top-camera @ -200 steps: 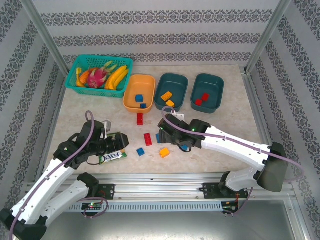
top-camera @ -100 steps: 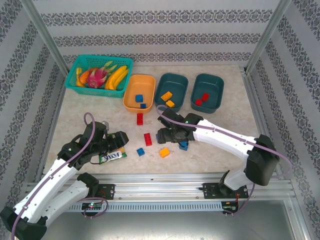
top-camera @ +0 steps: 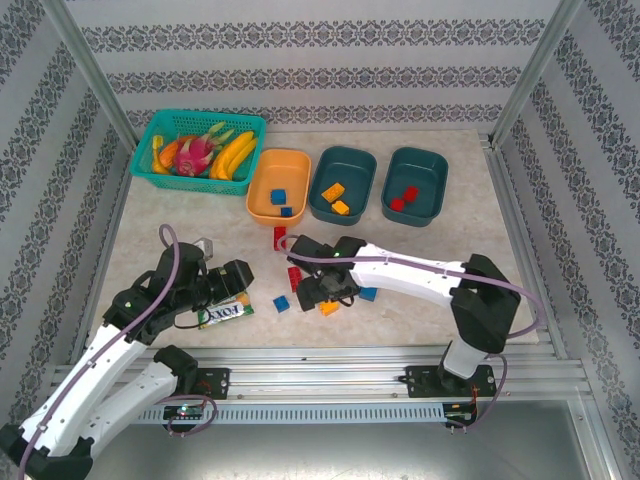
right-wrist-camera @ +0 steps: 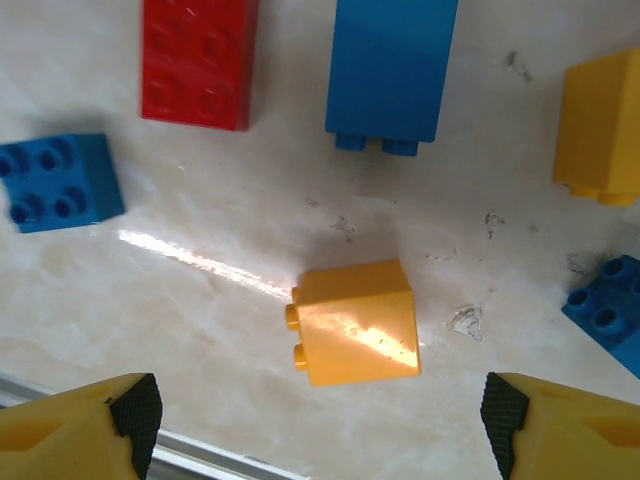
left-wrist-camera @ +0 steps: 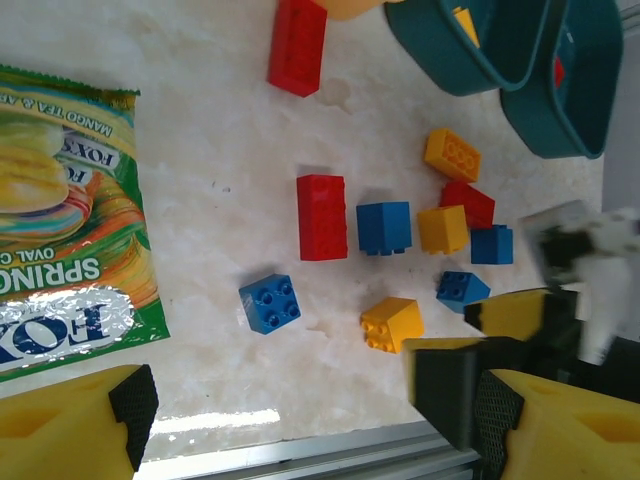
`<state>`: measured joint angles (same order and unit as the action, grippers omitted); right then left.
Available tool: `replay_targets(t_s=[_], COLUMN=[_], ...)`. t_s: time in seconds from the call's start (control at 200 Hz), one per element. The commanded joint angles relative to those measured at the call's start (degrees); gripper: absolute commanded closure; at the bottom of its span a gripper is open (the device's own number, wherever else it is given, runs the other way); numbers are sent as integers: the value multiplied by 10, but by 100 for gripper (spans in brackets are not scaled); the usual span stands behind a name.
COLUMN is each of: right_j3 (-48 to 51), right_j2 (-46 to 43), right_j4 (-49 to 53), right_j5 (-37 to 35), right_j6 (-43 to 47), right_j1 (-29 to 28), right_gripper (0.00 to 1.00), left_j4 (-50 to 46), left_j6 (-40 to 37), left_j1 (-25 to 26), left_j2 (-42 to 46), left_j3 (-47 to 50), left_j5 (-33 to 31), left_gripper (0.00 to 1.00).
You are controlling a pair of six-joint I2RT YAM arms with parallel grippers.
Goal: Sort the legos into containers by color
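Observation:
Next, my right gripper moves down to the yellow brick (top-camera: 328, 307) and closes across studs and base, since those ends of the brick face the open fingers.
Several red, blue and yellow legos lie loose near the table's front. A yellow brick (right-wrist-camera: 355, 322) lies on its side between the wide-apart fingers of my right gripper (right-wrist-camera: 318, 415), untouched. From above, that open gripper (top-camera: 322, 293) hovers over the yellow brick (top-camera: 328, 307), beside a red brick (top-camera: 294, 278) and a blue one (top-camera: 282, 303). My left gripper (top-camera: 243, 279) stands open and empty, left of the pile. Its camera shows the red brick (left-wrist-camera: 322, 216), a blue brick (left-wrist-camera: 269, 302) and the yellow brick (left-wrist-camera: 392, 324). At the back stand the orange tub (top-camera: 262, 186) and two teal tubs (top-camera: 361, 172) (top-camera: 433, 180), each holding bricks.
A green snack packet (top-camera: 224, 312) lies under my left wrist. A teal mesh basket of fruit (top-camera: 197, 145) sits at the back left. Another red brick (top-camera: 280, 237) lies in front of the orange tub. A metal rail (top-camera: 330, 352) runs along the near edge.
My right arm has swung left and toward the near edge, ending over the yellow brick, and its fingers have spread wider. My left gripper has barely shifted.

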<state>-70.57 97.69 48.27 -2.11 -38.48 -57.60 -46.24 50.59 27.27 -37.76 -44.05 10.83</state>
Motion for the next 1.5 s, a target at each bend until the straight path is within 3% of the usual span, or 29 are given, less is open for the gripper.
replay_targets(t_s=[0.0, 0.325, 0.52, 0.684, 0.789, 0.929, 1.229, 1.499], right_j3=[-5, -17, -12, -20, -51, -122, -350, -605], right_j2=[32, 99, 98, 46, 4, -7, 176, 382], right_j4=[13, 3, -9, 2, 20, 12, -19, 58], right_j5=[17, 27, 34, 7, -12, -15, -20, -40], right_j6=[31, 51, 49, 43, 43, 64, 78, 47], right_j1=[2, 14, 16, 22, 55, 143, 293, 336], right_gripper=[14, 26, 46, 59, 61, 61, 64, 66], left_j4=[-28, -6, -6, 5, 32, 89, 181, 185], left_j6=[-16, 2, 2, 2, 1, -6, -36, -75], left_j1=[-1, -1, -1, -1, 0, -1, -45, -65], left_j2=[8, 8, 7, 0, -23, -103, -338, -462], left_j3=[-8, 5, 3, 0, -12, -57, -212, -318], left_j5=[-12, -6, -2, 7, 16, 25, 76, 89], left_gripper=[15, 15, 16, 17, 17, 16, 14, 15])
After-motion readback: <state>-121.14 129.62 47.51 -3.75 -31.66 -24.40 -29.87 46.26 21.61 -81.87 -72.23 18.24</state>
